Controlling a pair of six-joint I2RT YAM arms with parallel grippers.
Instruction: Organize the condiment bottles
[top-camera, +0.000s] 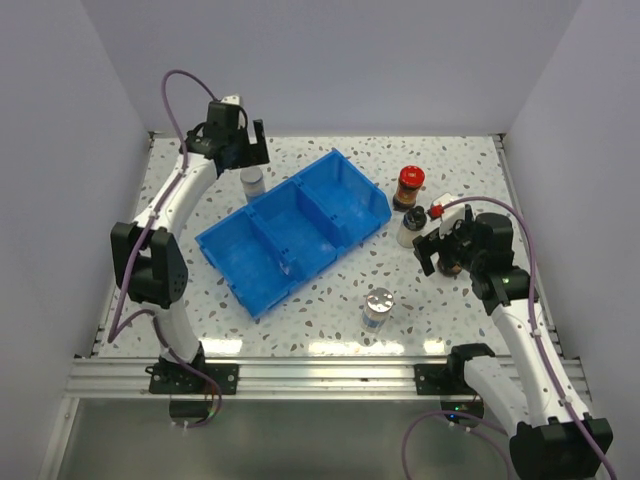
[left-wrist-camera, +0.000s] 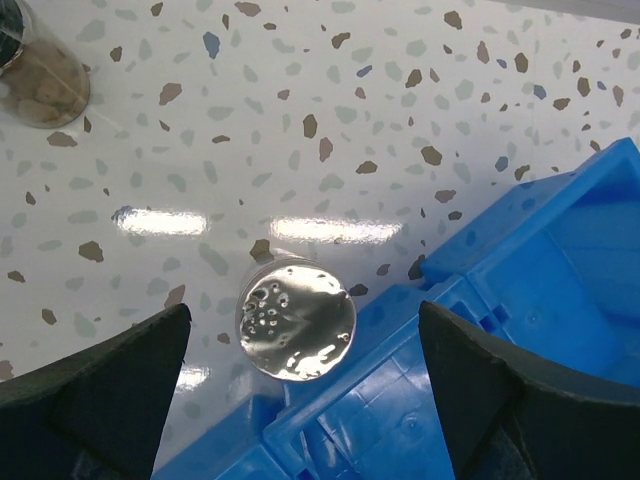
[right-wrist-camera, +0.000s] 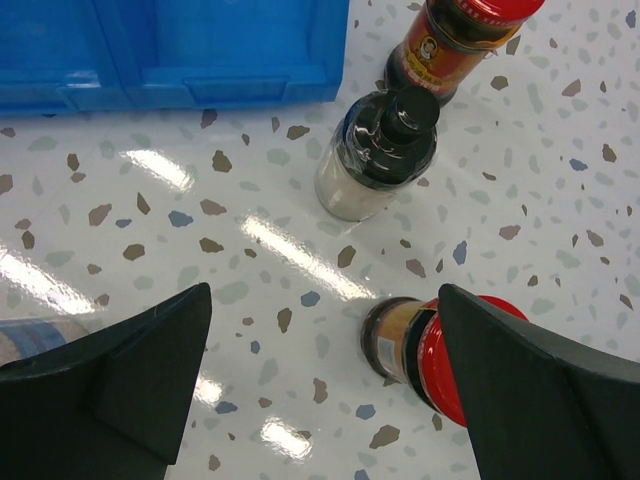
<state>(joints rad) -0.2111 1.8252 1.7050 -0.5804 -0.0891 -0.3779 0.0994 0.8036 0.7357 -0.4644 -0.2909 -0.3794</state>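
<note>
I need to lower my left gripper straight down next and close it once its open fingers are on either side of the cap, because the bottle's silver cap (top-camera: 251, 174) (left-wrist-camera: 297, 320) is below my left gripper, between those fingers.
A silver-capped bottle (left-wrist-camera: 296, 318) stands against the outer wall of the blue bin (left-wrist-camera: 560, 250), and my left gripper (left-wrist-camera: 305, 375) hangs open straight above it with its fingers well apart from the cap. From above, that gripper (top-camera: 245, 157) is at the back left over the bottle (top-camera: 252, 181). My right gripper (right-wrist-camera: 325, 390) is open and empty over bare table; a red-capped bottle (right-wrist-camera: 440, 345) stands just inside its right finger (right-wrist-camera: 550, 400). A black-capped bottle (right-wrist-camera: 385, 150) and another red-capped bottle (right-wrist-camera: 455, 40) stand further off. A second silver-capped bottle (top-camera: 378, 307) stands alone near the front.
The blue bin (top-camera: 262, 300) lies diagonally mid-table with its three compartments holding nothing. One more bottle with pale brown contents (left-wrist-camera: 40, 75) shows at the top left edge of the left wrist view. Grey walls close the table on three sides.
</note>
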